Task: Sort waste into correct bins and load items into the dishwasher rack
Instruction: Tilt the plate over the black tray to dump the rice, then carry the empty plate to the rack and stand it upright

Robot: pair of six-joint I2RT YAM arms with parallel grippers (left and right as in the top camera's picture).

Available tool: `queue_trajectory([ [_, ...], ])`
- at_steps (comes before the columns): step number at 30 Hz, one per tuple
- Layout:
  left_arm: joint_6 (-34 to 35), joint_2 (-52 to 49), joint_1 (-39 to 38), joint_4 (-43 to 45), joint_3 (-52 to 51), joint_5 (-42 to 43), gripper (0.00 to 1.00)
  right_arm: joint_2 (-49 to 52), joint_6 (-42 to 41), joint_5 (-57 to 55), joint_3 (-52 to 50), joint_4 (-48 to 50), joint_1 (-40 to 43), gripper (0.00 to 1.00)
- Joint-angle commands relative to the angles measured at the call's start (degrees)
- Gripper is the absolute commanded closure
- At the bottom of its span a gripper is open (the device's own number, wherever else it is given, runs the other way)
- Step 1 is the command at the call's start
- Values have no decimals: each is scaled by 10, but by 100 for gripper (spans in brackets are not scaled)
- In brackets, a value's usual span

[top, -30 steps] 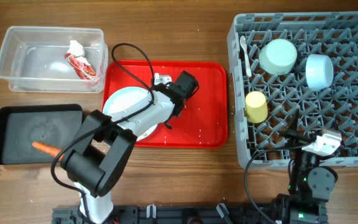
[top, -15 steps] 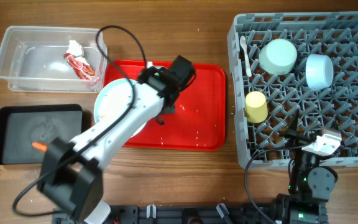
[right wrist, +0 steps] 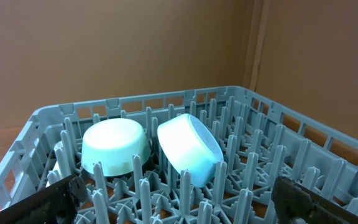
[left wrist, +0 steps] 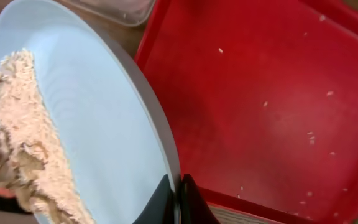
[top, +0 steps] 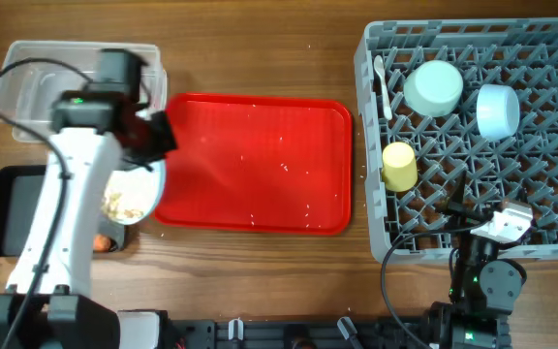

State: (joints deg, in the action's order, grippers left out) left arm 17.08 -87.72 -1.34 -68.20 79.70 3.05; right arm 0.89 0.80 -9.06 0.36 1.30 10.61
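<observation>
I will next tip off the scraps with my left gripper, swing it over the red tray and release the plate [top: 136, 189] at the rack's spoon side [top: 388, 101], where the bowl leaves room.
My left gripper [top: 153, 145] is shut on the rim of the pale blue plate [top: 136, 189]; its fingertips [left wrist: 179, 190] pinch the plate's edge [left wrist: 104, 124]. It holds the plate tilted above the black tray [top: 8, 208]. Beige food scraps [left wrist: 23, 143] lie on the plate's lower side and also show in the overhead view [top: 119, 204]. The orange carrot [top: 102, 242] lies in the black tray. The clear tub [top: 27, 87] is partly hidden by the arm. Two mint-blue bowls [top: 434, 87] [top: 497, 109], the yellow cup [top: 399, 165] and the white spoon [top: 381, 82] are in the grey rack [top: 550, 48]. My right gripper [top: 468, 215] [right wrist: 179, 199] is open and empty over the rack's near edge.
The red serving tray [top: 260, 160] lies between the bins and the rack, with only small crumbs on it. Both bowls [right wrist: 114, 146] [right wrist: 188, 146] show among the rack pegs in the right wrist view. Wooden table surrounds everything.
My left arm has lifted the plate off the red tray and swung it left, over the black tray. The right arm has not moved.
</observation>
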Motion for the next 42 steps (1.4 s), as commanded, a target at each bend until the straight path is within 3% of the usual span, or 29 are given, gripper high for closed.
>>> queue_trajectory([
  [1, -94, 15, 88, 13, 8, 136, 96, -6, 7, -4, -1, 1, 2, 0],
  [10, -231, 21, 322, -2, -28, 414, 96, -6, 7, -4, -1, 1, 2, 0],
  [15, -295, 42, 446, -33, -63, 528, 96, -6, 7, -4, -1, 1, 2, 0],
  [23, -416, 50, 577, -118, -66, 673, 96, -6, 7, -4, -1, 1, 2, 0],
  [27, -424, 50, 571, -125, -66, 685, 96, -6, 7, -4, -1, 1, 2, 0],
  [30, -424, 49, 567, -120, -66, 646, 96, -6, 7, -4, -1, 1, 2, 0],
  [33, -314, 45, 567, -70, -82, 628, 96, -6, 7, -4, -1, 1, 2, 0],
  [35, -322, 45, 553, -82, -84, 654, 96, -6, 7, -4, -1, 1, 2, 0],
  [39, -337, 71, 438, -91, -84, 659, 96, -6, 7, -4, -1, 1, 2, 0],
  [42, -279, 83, 285, 11, -84, 659, 96, -6, 7, -4, -1, 1, 2, 0],
])
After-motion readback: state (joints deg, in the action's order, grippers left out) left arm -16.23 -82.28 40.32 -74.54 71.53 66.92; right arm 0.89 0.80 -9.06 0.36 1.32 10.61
